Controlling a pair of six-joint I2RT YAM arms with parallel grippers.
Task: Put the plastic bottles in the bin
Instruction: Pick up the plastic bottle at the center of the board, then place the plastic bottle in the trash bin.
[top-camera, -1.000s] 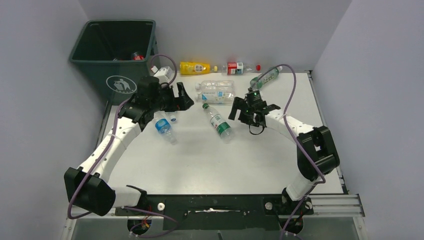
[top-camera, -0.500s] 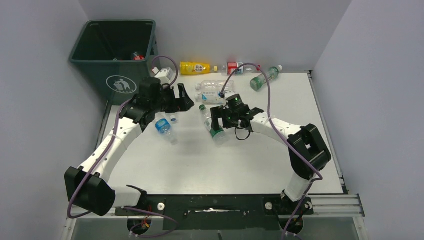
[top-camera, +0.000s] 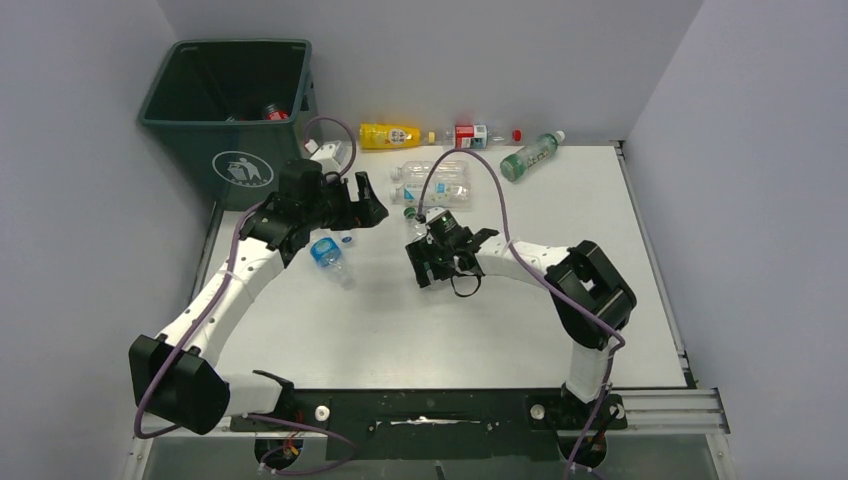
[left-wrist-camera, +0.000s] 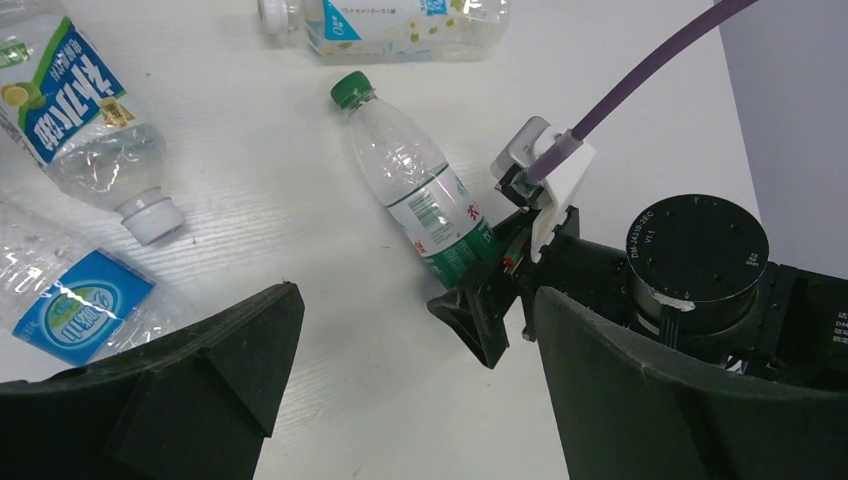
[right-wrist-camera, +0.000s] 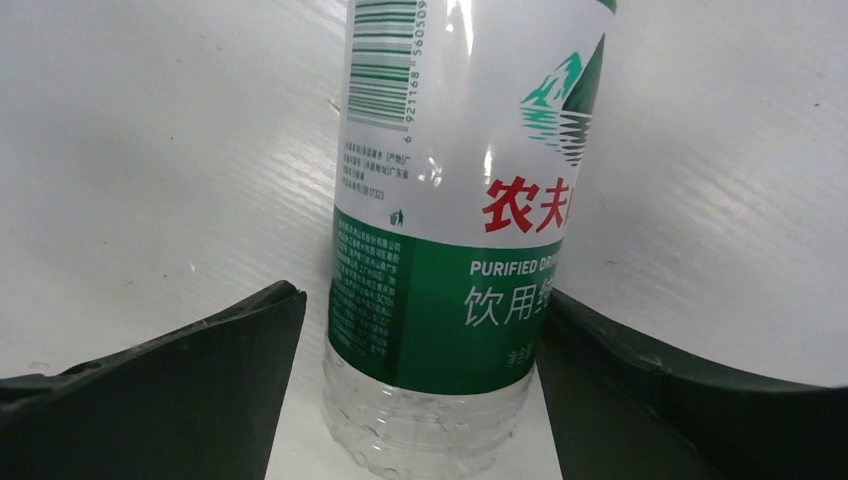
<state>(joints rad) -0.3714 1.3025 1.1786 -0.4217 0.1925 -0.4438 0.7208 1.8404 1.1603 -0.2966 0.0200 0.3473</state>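
Note:
Next, my left gripper will go toward the right in the top view and close on the bottle's clear shoulder (top-camera: 416, 229) (left-wrist-camera: 393, 148), since my right gripper straddles its lower body.
The dark green bin (top-camera: 225, 110) stands at the far left and holds a red item (top-camera: 274, 113). A clear bottle with a green label and green cap (top-camera: 413, 224) lies mid-table; it also shows in the left wrist view (left-wrist-camera: 420, 190) and the right wrist view (right-wrist-camera: 450, 200). My right gripper (top-camera: 428, 258) is open, its fingers either side of the bottle's lower body (right-wrist-camera: 420, 300); the right finger touches it. My left gripper (top-camera: 372, 207) is open and empty above the table (left-wrist-camera: 415, 295), just left of that bottle.
Blue-labelled bottles (top-camera: 328, 255) (left-wrist-camera: 80, 120) lie under the left arm. Two clear bottles (top-camera: 432, 182) lie behind the grippers. A yellow bottle (top-camera: 390, 134), a red-labelled one (top-camera: 470, 135) and a green one (top-camera: 528, 157) lie along the back wall.
My right arm has swung left and forward from the back right, and its open fingers now straddle the green-labelled bottle. The left arm has hardly moved.

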